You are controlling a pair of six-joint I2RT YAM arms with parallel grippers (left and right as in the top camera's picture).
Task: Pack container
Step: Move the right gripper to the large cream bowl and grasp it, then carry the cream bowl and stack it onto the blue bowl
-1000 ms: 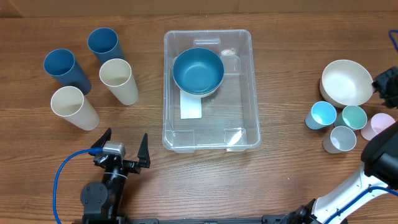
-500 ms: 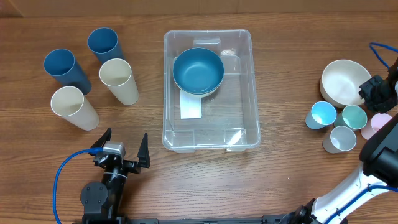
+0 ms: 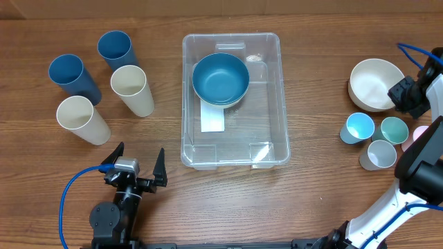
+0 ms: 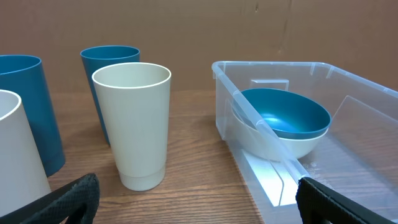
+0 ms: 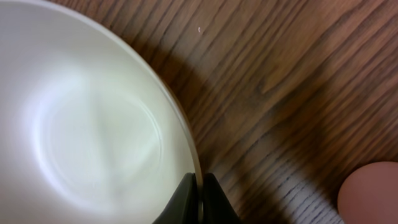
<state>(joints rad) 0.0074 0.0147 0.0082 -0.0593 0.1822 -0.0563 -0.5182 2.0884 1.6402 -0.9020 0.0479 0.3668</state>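
Observation:
I will next lift the cream bowl over the container's side with my right gripper and bring it down in, because the blue bowl (image 3: 221,79) is open and empty.
The clear plastic container (image 3: 270,104) sits at the table's middle, with a blue bowl (image 3: 220,77) nested in a white one inside its far half and a white label on its base. It also shows in the left wrist view (image 4: 348,112). My right gripper (image 3: 401,93) is shut on the right rim of a cream bowl (image 3: 374,83) at the far right; the wrist view shows the rim (image 5: 186,149) pinched between the fingers. My left gripper (image 3: 136,169) is open and empty near the front edge, left of the container.
Two blue cups (image 3: 114,50) and two cream cups (image 3: 131,88) stand at the left. Small cups stand at the right: light blue (image 3: 358,127), teal (image 3: 394,129), grey (image 3: 380,153), pink (image 3: 421,138). A blue cable (image 3: 69,200) loops by the left arm.
My right gripper came in from the right edge, closed on the cream bowl's rim, and moved the bowl slightly left and back. The left arm has not moved.

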